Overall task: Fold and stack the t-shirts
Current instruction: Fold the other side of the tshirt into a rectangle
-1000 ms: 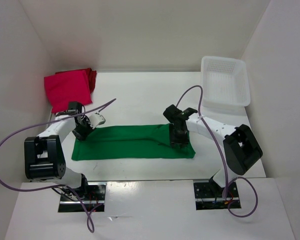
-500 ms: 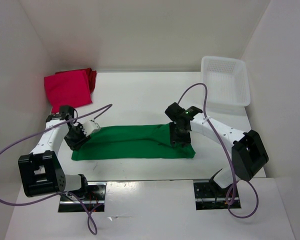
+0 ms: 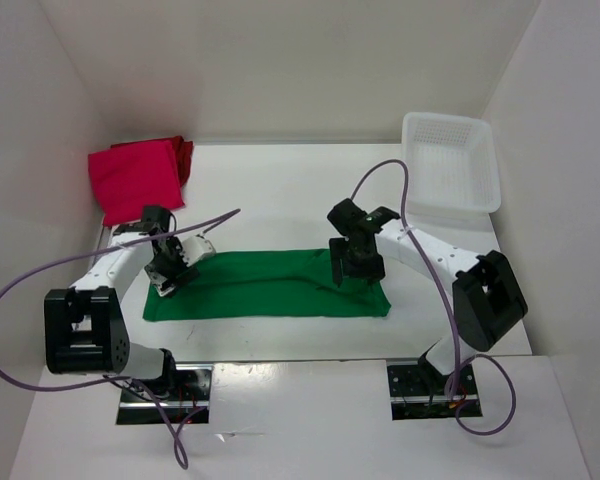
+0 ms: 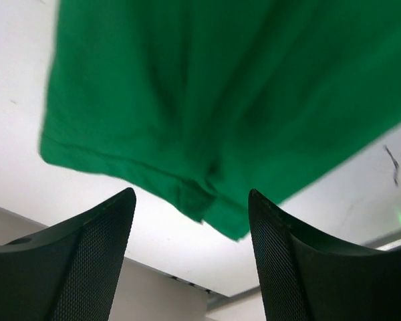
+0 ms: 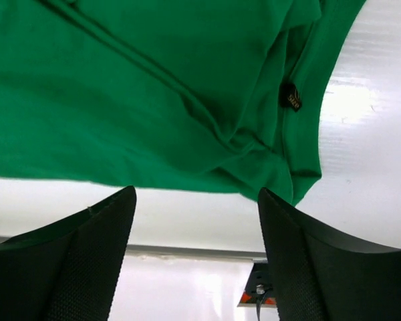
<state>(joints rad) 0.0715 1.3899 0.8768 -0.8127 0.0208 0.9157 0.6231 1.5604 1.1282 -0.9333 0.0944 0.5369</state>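
I will lower my left gripper next and close it on the puckered hem [image 4: 199, 190] of the green t-shirt's end below the gripper's spread fingers. The cloth bunches up there.
A green t-shirt [image 3: 265, 285] lies folded into a long flat strip across the middle of the table. My left gripper [image 3: 170, 272] hangs open over its left end; the left wrist view shows the shirt's corner [image 4: 207, 134] lying free below the spread fingers. Over the right end my right gripper [image 3: 352, 270] is open too, and the right wrist view shows the green cloth [image 5: 154, 100] with its small dark label [image 5: 292, 100], nothing between the fingers. A folded pinkish-red t-shirt [image 3: 132, 178] rests at the back left, with a darker red one [image 3: 184, 155] showing under its far edge.
A white perforated basket [image 3: 452, 165] stands at the back right. White walls close in the table on three sides. Purple cables loop from both arms over the table's near part.
Both grippers have opened and let go of the green shirt's ends. The left gripper rose a little over the left end; the right one lifted slightly.
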